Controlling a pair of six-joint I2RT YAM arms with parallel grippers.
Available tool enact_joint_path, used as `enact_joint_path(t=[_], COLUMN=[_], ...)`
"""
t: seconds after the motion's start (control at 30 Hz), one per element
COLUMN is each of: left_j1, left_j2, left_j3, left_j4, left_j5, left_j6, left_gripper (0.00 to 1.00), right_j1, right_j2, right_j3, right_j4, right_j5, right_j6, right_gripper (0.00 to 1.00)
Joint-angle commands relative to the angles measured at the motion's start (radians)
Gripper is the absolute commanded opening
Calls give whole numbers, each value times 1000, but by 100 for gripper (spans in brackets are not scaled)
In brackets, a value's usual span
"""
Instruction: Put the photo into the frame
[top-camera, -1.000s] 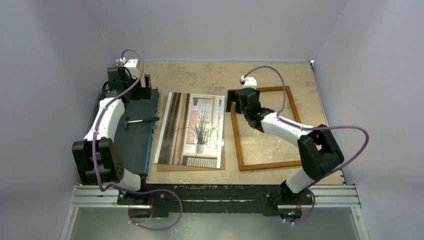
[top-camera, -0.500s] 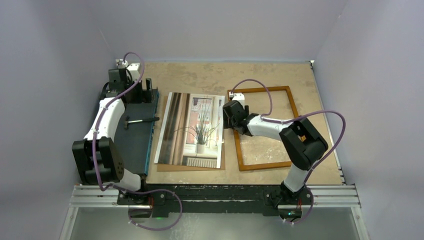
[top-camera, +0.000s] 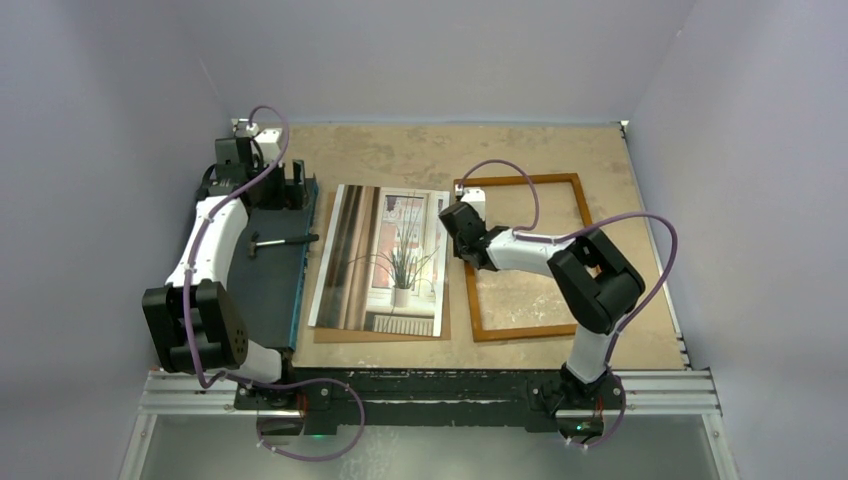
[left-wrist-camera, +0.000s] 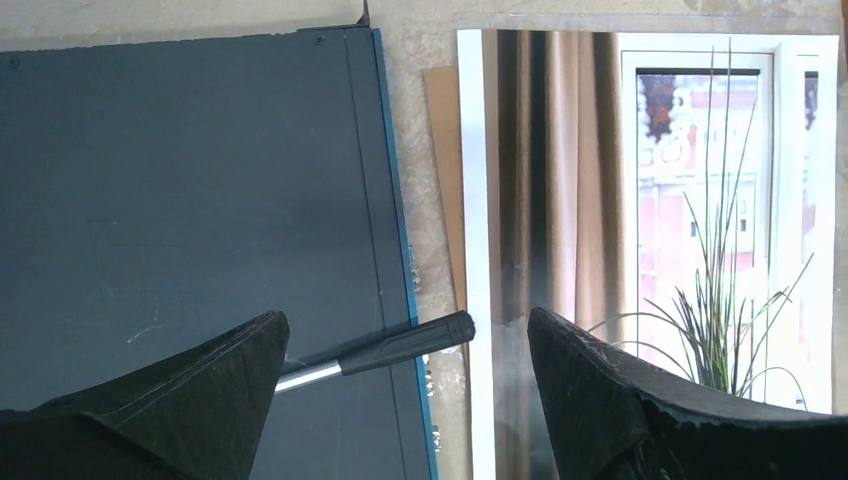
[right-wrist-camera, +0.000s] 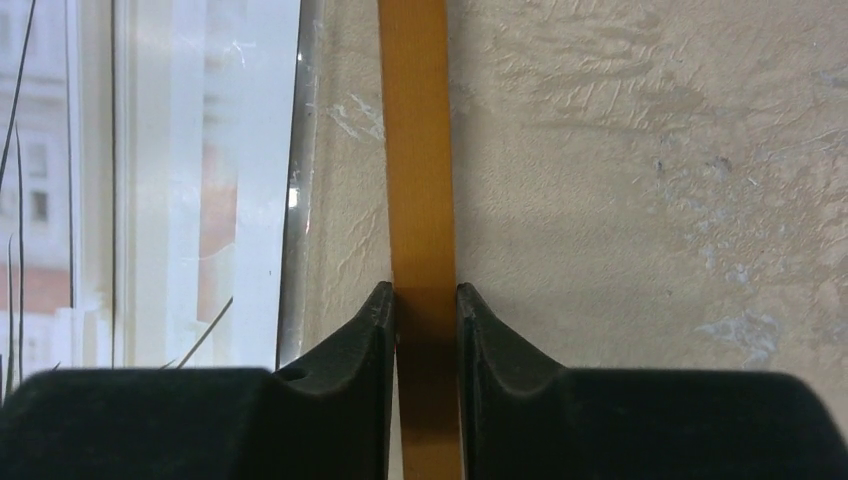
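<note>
The photo lies to the left of my right gripper in the top view, so my right gripper should next lift and tilt the frame (top-camera: 520, 182) over the uncovered photo (top-camera: 384, 262), then let go.
The photo (top-camera: 385, 258), a glossy print of a spiky plant by a window, lies flat at the table's middle on a brown backing board (top-camera: 400, 336). Just right of it lies the thin orange-brown frame (top-camera: 520, 182). My right gripper (top-camera: 455, 218) is at the frame's left rail. In the right wrist view both fingers press the orange rail (right-wrist-camera: 420, 150) of the frame from either side, so this gripper (right-wrist-camera: 425, 300) is shut on it, with the photo's edge (right-wrist-camera: 200, 180) to the left. My left gripper (left-wrist-camera: 405, 325) hangs open over the photo's left edge (left-wrist-camera: 600, 200), holding nothing.
A dark flat box (top-camera: 265, 270) with a blue edge lies left of the photo. A black-handled metal tool (left-wrist-camera: 400, 345) rests on it, its handle reaching the photo's white border. Purple walls close in the table at the back and both sides.
My right gripper moved from the frame's far left corner down to its left rail and went from open to shut on it. The left arm barely moved.
</note>
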Motion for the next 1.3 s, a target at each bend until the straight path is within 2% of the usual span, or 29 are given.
enact_joint_path(t=[0.0, 0.13, 0.37, 0.53, 0.67, 0.93, 1.1, 1.27], left_j1=[2, -36, -189, -193, -201, -256, -374, -454], left_j2=[-33, -19, -10, 26, 53, 44, 107, 165], left_j3=[40, 37, -17, -22, -19, -104, -98, -92], left_j4=[-2, 3, 77, 109, 126, 319, 398, 467], left_j5=[55, 65, -24, 43, 78, 227, 224, 222], left_j6=[-2, -44, -121, -213, -267, -470, -516, -575], left_gripper=[89, 89, 89, 89, 89, 90, 92, 92], right_j1=[2, 1, 0, -5, -29, -91, -149, -167], right_j2=[-6, -72, -153, -210, -248, -320, -399, -447], right_j3=[69, 177, 409, 523, 588, 617, 491, 427], right_j4=[-123, -218, -344, -380, -378, -225, 46, 221], right_j5=[22, -43, -180, -285, -401, -667, -875, -957], right_j6=[23, 32, 38, 83, 140, 307, 511, 671], right_gripper=[20, 15, 5, 0, 0, 0, 0, 0])
